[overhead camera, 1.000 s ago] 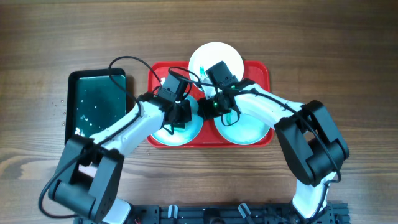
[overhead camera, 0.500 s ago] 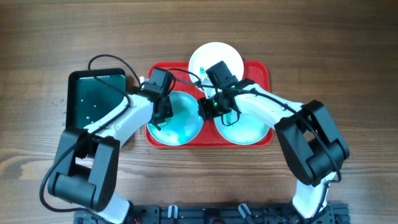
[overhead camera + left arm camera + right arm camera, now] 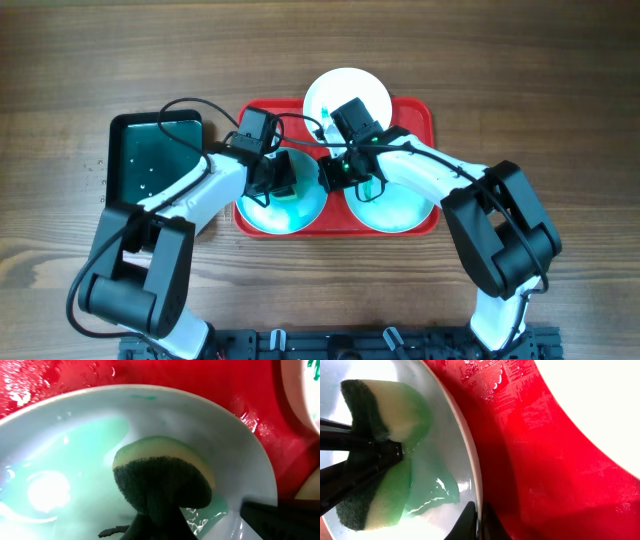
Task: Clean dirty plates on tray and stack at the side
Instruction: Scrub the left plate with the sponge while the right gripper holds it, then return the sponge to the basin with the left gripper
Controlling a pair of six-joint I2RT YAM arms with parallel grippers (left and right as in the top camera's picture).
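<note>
My left gripper holds the sponge and will next lift it off the plate, cross left in the overhead view to the black tray's water [image 3: 156, 178], lower and release it.
On the red tray [image 3: 420, 115] lie a white plate [image 3: 350, 88] at the back and two light blue plates, one left [image 3: 275, 212] and one right [image 3: 395, 210]. My left gripper [image 3: 280, 178] is shut on a yellow-green sponge [image 3: 162, 477] that presses into the left blue plate [image 3: 75, 460], which is wet with a teal smear. My right gripper [image 3: 328, 176] is shut on that plate's right rim [image 3: 465, 445]; its fingers [image 3: 479, 517] pinch the edge. The sponge [image 3: 385, 405] also shows in the right wrist view.
A smaller black tray [image 3: 155, 170] holding water stands to the left of the red tray on the wooden table. The wet red tray floor [image 3: 530, 460] lies between the blue plate and the white plate [image 3: 600, 410].
My left gripper swept the sponge to the plate's left side, then back toward its right side. The right gripper has stayed on the rim.
</note>
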